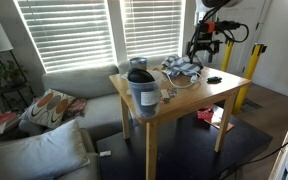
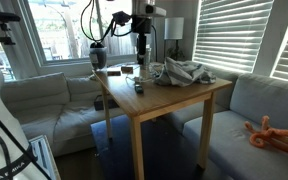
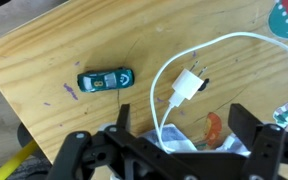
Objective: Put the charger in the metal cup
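Observation:
I will turn my gripper slightly and lower it onto the charger next, with my fingers along its sides, because the charger's white body lies slanted to my open fingers.
The white charger lies on the wooden table, and its white cable loops down towards a crumpled cloth. My gripper hovers above the table just short of the charger, jaws open and empty. In an exterior view my gripper hangs over the far end of the table; in the other it hangs over the back of the table. A small grey metal cup seems to stand behind the big container. It is out of the wrist view.
A large bluish-grey container with a black lid stands at the table's near corner. A small teal toy car lies left of the charger. The grey cloth lies at the table's far edge. Sofas surround the table.

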